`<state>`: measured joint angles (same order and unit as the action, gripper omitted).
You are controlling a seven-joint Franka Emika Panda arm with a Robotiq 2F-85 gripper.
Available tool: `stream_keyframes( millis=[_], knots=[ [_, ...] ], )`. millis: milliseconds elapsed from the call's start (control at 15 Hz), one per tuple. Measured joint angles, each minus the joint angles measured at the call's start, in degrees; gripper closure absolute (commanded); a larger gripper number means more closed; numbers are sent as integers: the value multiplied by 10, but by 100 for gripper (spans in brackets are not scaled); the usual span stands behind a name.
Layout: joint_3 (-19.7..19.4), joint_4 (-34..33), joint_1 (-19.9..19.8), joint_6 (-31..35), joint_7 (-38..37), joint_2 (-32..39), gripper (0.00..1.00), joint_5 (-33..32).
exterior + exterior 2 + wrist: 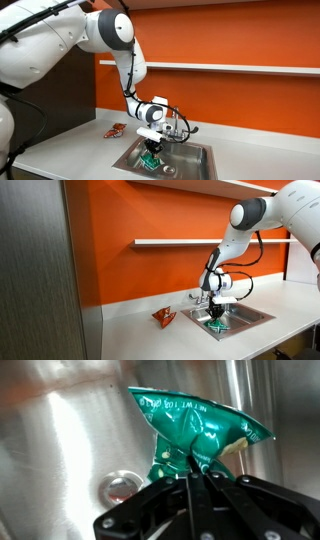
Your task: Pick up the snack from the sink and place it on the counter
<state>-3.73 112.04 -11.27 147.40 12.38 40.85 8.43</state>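
Observation:
I will next lift my gripper past the sink's rim, move across toward the red packet and go down to let go of the snack (150,160) on the counter beside it, because that part is bare.
The snack (195,430) is a crinkly green packet with yellow and white print. My gripper (195,472) is shut on its upper part, and the packet hangs down from the jaws above the steel floor of the sink (60,450). In both exterior views the gripper (150,148) (216,316) hangs down inside the sink (200,165) (250,315) with the green snack (150,160) (215,326) at its tips. The light grey-white counter (70,145) (140,335) runs along the orange wall.
A small red packet (114,129) (163,317) lies on the counter beside the sink. The chrome faucet (183,125) (200,297) stands at the sink's back rim. The drain (122,486) lies under the gripper. A shelf (185,242) hangs on the wall above.

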Motion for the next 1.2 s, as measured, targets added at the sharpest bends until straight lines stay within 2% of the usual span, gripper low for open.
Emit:
stream_keyframes(
  millis=[667,933,1200],
  knots=[
    [-1,95,27,-5,-18,-153,100,-35],
    [1,119,55,-21,-29,-197,100,-54],
    [16,124,96,-40,-34,-210,100,-69]
  ],
)
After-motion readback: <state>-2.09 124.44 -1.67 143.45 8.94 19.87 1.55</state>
